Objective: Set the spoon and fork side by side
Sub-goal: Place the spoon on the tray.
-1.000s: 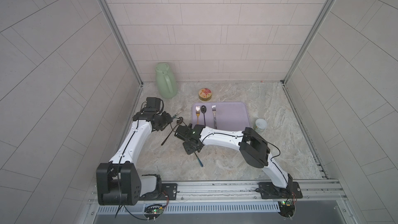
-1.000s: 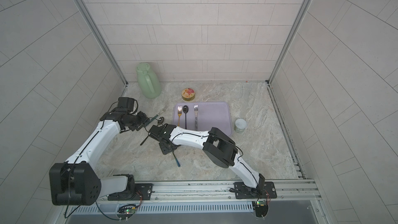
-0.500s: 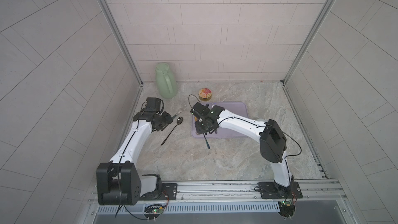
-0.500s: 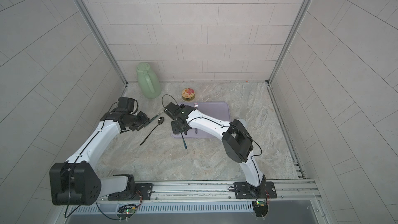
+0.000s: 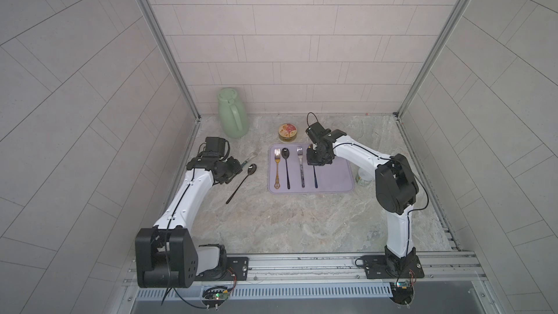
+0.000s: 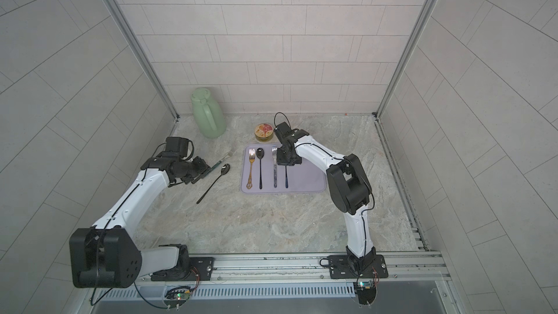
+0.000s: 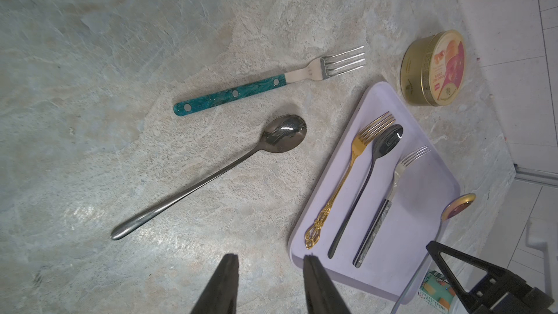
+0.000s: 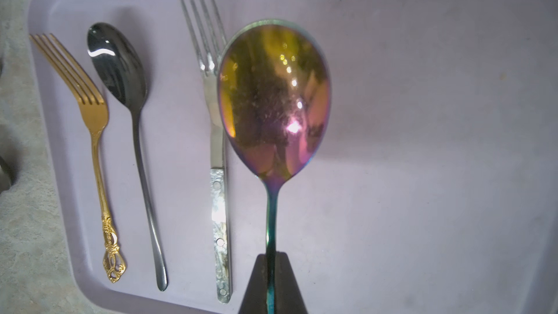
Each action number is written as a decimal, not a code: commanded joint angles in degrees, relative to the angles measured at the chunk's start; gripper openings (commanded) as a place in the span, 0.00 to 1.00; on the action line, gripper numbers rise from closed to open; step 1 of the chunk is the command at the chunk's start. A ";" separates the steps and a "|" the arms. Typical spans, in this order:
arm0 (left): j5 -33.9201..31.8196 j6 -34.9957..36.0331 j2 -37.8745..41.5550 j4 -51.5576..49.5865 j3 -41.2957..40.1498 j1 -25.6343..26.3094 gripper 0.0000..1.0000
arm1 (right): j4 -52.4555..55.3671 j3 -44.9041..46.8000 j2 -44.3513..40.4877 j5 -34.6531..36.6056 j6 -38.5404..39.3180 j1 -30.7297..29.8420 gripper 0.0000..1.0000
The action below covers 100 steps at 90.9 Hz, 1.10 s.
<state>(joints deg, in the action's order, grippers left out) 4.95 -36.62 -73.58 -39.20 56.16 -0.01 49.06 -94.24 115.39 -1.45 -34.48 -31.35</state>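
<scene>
Next, my right gripper lowers the iridescent spoon onto the bare part of the tray beside the silver fork and releases the spoon's handle, since that part lies below my gripper.
My right gripper (image 8: 271, 256) is shut on the thin handle of an iridescent spoon (image 8: 273, 98) and holds it just above the purple tray (image 8: 422, 146). The spoon lies parallel to a silver fork (image 8: 217, 146) with a marbled handle. In both top views the right gripper (image 5: 317, 161) (image 6: 288, 160) hangs over the tray's far middle. My left gripper (image 7: 270, 259) is open and empty over the table, near a teal-handled fork (image 7: 265, 83) and a long dark spoon (image 7: 211, 176).
A gold fork (image 8: 96, 146) and a black spoon (image 8: 129, 101) lie side by side at the tray's left. A green jug (image 5: 232, 113) and a round tin (image 5: 287, 132) stand at the back. A small white cup (image 5: 362, 176) sits right of the tray.
My right arm has swung from the table left of the tray up and over the tray, carrying the iridescent spoon. The left arm has stayed put.
</scene>
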 commanded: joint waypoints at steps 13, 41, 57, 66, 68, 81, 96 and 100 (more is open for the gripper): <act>0.32 0.50 -0.25 -0.05 -1.03 -0.33 0.38 | -3.50 0.22 0.91 -1.45 -0.68 1.03 0.03; 0.75 0.48 0.05 0.03 -1.13 -0.34 0.38 | -3.92 -2.89 6.62 -1.83 -1.32 1.12 0.03; 0.88 0.62 -0.14 0.03 -1.10 -0.32 0.38 | -4.32 -3.36 8.25 -2.27 -0.51 1.12 0.02; 2.52 1.24 -0.30 0.01 -0.68 -0.32 0.38 | -3.92 -3.65 9.14 -1.82 -0.11 1.21 0.02; 2.98 1.21 -0.28 -0.04 -0.54 -0.42 0.38 | -3.85 -3.62 9.26 -1.81 -0.07 1.21 0.02; 3.97 1.25 0.18 0.35 -0.67 -0.35 0.38 | -4.18 -3.50 9.45 -2.41 -0.28 1.21 0.03; 4.53 1.81 -1.02 0.57 -0.57 -0.35 0.38 | -4.31 -3.59 9.59 -2.37 -0.58 1.21 0.13; 5.57 2.53 -1.53 0.27 0.03 -0.25 0.38 | -3.97 -3.73 9.36 -2.34 -0.52 1.21 0.19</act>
<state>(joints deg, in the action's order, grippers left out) 8.29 -36.16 -73.82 -38.96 55.81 -0.01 45.43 -96.53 123.98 -4.10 -35.14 -30.24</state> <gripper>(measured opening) 0.382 0.131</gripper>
